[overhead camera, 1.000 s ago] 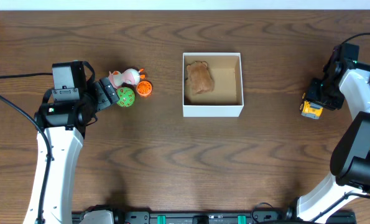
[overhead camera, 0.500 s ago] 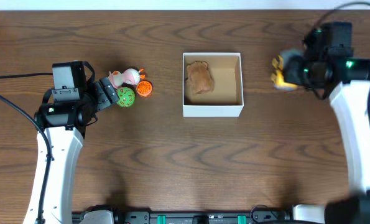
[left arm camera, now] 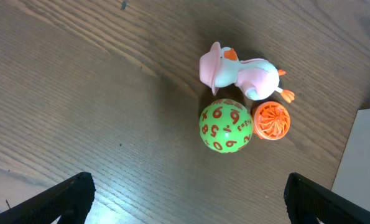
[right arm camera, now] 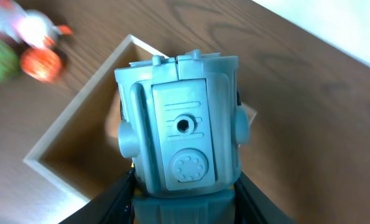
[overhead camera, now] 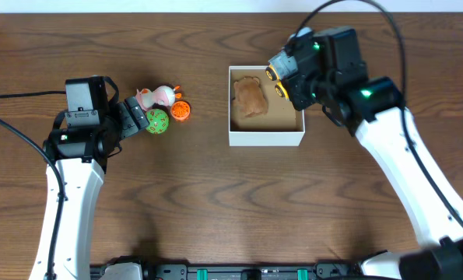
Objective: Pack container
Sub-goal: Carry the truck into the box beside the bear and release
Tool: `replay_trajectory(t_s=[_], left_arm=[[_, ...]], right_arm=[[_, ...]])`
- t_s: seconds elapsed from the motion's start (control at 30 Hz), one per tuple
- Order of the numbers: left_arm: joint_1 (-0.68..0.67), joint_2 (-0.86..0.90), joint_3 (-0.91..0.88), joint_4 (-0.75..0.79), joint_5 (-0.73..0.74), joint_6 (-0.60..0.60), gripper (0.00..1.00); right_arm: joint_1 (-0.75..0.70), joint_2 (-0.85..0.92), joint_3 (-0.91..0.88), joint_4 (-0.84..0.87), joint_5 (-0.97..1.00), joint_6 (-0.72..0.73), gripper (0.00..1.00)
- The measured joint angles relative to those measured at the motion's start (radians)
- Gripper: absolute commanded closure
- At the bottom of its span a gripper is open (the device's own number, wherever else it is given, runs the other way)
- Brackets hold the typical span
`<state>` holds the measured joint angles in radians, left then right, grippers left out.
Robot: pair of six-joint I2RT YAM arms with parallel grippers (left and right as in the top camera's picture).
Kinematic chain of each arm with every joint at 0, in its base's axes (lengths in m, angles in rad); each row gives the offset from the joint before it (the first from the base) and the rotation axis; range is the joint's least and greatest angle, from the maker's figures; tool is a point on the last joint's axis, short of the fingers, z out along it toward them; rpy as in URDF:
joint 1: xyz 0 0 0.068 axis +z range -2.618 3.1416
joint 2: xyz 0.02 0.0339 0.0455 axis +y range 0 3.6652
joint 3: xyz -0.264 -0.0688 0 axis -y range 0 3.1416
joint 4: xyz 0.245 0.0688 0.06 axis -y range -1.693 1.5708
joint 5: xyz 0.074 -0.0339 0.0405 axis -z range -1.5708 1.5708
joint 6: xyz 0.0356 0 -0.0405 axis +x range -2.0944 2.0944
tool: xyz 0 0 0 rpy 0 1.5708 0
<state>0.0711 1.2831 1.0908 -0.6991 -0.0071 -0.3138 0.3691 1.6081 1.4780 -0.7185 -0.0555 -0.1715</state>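
The toy truck in my right gripper goes down into the container [overhead camera: 266,139] next for release there, since the container's bare bottom beside the brown furry toy [overhead camera: 250,97] lies below it.
The container [overhead camera: 266,139] is a white-walled box with a tan inside at the table's middle; it also shows in the right wrist view [right arm camera: 60,149]. A brown furry toy [overhead camera: 250,97] lies in its left half. My right gripper [overhead camera: 287,80] is shut on a light blue and yellow toy truck [right arm camera: 180,137] and holds it over the box's right half. My left gripper [left arm camera: 185,199] is open and empty, just left of a green numbered ball [left arm camera: 226,126], an orange ball [left arm camera: 271,120] and a pink duck toy [left arm camera: 237,71].
The three loose toys sit together left of the container: the green ball [overhead camera: 157,120], the orange ball [overhead camera: 180,111] and the duck [overhead camera: 155,96]. The table's far edge runs along the top of the overhead view.
My right arm has swung left from the table's right edge with the toy truck, now over the container. The left arm has not moved.
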Motion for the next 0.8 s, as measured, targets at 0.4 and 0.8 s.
replay_trajectory(t_s=[0.4, 0.8], left_arm=[[0.000, 0.000, 0.000, 0.000, 0.000, 0.000, 0.02], [0.000, 0.000, 0.000, 0.000, 0.000, 0.000, 0.02]], right_arm=[[-0.004, 0.216, 0.000, 0.094, -0.058, -0.489, 0.67], [-0.022, 0.250, 0.000, 0.104, -0.048, -0.722, 0.69]])
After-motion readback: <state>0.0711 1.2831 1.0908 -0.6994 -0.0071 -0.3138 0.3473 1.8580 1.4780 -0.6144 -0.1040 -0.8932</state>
